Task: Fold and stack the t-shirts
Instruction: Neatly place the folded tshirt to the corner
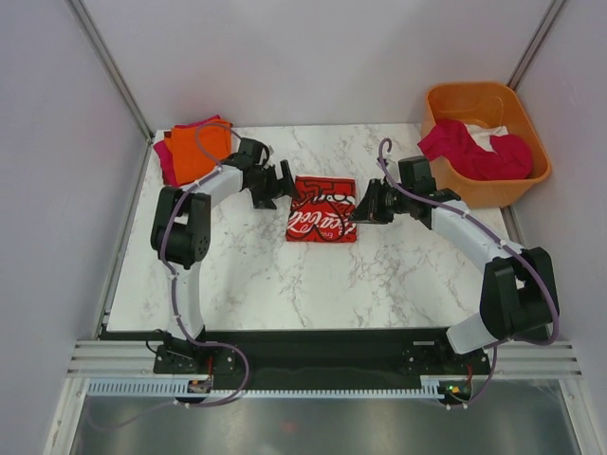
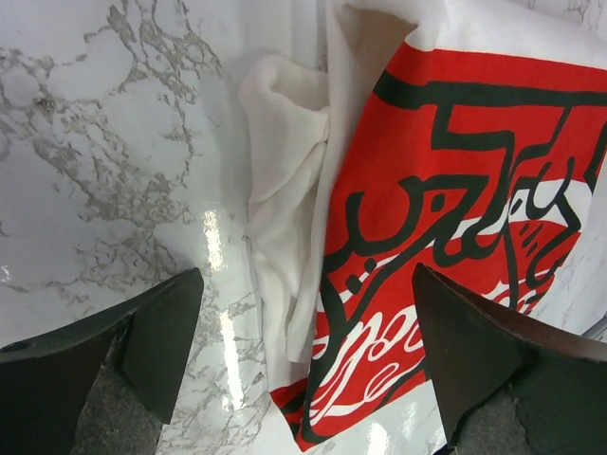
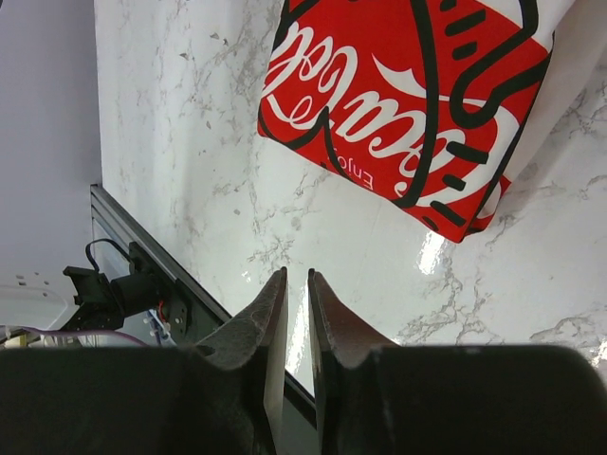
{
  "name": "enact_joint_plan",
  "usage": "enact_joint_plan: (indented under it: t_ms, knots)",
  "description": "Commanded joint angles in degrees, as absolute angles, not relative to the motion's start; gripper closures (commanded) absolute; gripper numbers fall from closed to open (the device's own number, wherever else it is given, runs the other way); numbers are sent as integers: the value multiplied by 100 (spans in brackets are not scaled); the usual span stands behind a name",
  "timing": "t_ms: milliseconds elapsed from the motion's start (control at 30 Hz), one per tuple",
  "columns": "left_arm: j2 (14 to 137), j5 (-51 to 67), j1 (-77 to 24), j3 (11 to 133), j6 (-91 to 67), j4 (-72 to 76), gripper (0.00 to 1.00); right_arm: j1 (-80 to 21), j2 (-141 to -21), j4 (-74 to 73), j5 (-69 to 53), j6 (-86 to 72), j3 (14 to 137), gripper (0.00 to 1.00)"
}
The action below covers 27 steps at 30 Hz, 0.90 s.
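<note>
The left gripper will next lower toward the right in the top view onto the t-shirt's edge [image 2: 290, 226], because a white fold [image 2: 285, 152] sticks out past the red panel there.
A folded white t-shirt with a red logo panel [image 1: 322, 222] lies flat in the middle of the marble table. My left gripper [image 1: 276, 188] hovers at its left edge, jaws wide open. In the left wrist view the shirt [image 2: 455, 190] and a bunched white fold [image 2: 285, 152] lie under the left gripper [image 2: 305, 284], which holds nothing. My right gripper [image 1: 366, 203] is at the shirt's right edge. The right wrist view has the right gripper [image 3: 297, 273] parted by a narrow gap over bare marble, with the shirt [image 3: 398, 95] ahead of the tips. Folded orange and magenta t-shirts [image 1: 190, 150] are stacked at the back left.
An orange plastic tub [image 1: 517, 114] stands at the back right, holding a crumpled magenta-red tee [image 1: 465, 150] and a white one [image 1: 495, 140]. Grey walls close the table in at the left, back and right. A black rail [image 1: 285, 334] runs along the near edge.
</note>
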<state>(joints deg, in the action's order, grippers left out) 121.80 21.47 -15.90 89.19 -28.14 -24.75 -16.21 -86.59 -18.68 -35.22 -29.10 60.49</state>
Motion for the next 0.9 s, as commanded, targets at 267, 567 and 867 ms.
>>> enact_joint_plan:
  t_ms: [267, 567, 867]
  knots:
    - [12655, 2329, -1986, 8833, -2821, -2276, 4, -1600, -8508, -2004, -3419, -2707, 6311, 78]
    - [12937, 2364, -2101, 8894, -3111, -2030, 88, -1600, -8499, -2013, -3436, -2690, 6311, 78]
    - [12464, 2558, -1829, 9799, -2813, -2284, 98, -1600, -8455, -1986, -3472, -2742, 6319, 78]
